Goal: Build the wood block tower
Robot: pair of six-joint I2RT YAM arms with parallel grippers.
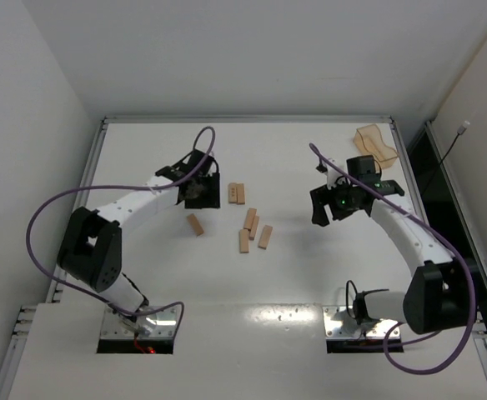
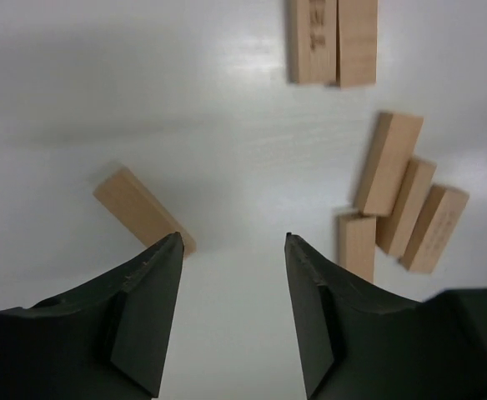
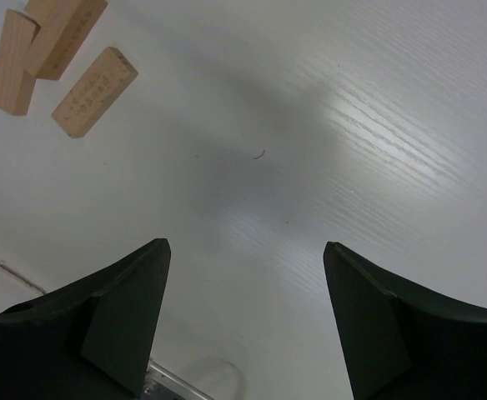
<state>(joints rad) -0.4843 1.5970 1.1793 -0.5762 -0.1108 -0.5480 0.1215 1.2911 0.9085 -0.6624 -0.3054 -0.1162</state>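
I will move my left gripper back and across to the cluster next. Then I will lower it over the cluster's nearest block, whose near end sticks out.
Several light tan wood blocks lie flat and loose on the white table; none is stacked. A side-by-side pair lies at the middle, a single block to its lower left, and a loose cluster below it. My left gripper is open and empty, hovering just left of the pair. In the left wrist view its tips flank bare table, with the single block by the left finger and the cluster to the right. My right gripper is open and empty, right of the cluster.
A translucent orange-tan plastic tray sits at the far right corner of the table. Purple cables loop from both arms. A raised rim runs along the table's edges, and walls stand close on the left and right.
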